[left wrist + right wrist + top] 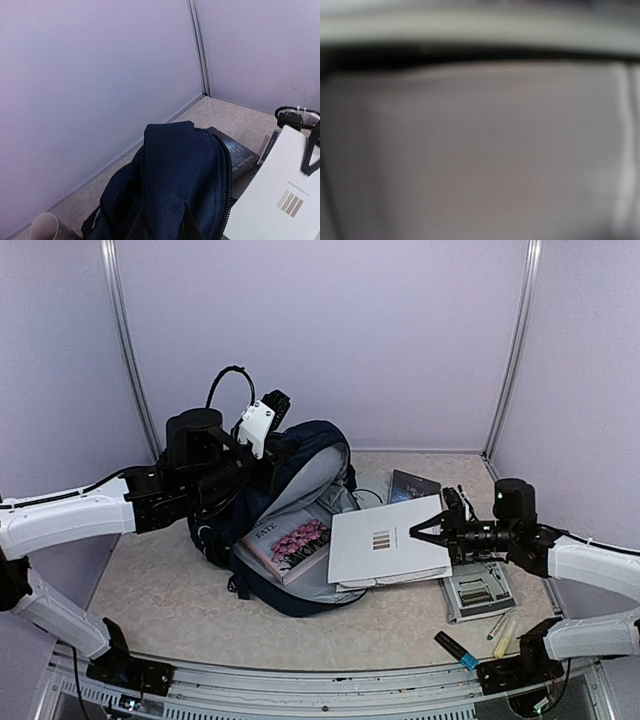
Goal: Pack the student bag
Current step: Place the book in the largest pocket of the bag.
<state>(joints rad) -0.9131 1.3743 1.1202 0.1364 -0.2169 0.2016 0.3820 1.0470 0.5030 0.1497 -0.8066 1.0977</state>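
The bag's flap is held up, so the robot's right gripper will slide to the left in the top view, into the bag's opening (316,502), and let go of the white book (385,545).
The student bag (300,465) is dark navy and lies open mid-table, its light grey lining showing. A book with pink flowers on its cover (292,540) lies in the opening. My left gripper (266,456) is shut on the bag's upper flap and holds it up. In the left wrist view the navy fabric (175,175) fills the space between the fingers (192,227). My right gripper (425,532) is shut on the right edge of a white book (385,545), which is level at the bag's mouth. That book also shows in the left wrist view (280,200). The right wrist view shows only a blurred grey surface.
A dark book (413,485) lies behind the white one, seen also in the left wrist view (240,157). A grey book with a picture on its cover (478,590) and some markers (455,650) lie at the front right. A paper cup (44,227) stands by the back wall. Walls close three sides.
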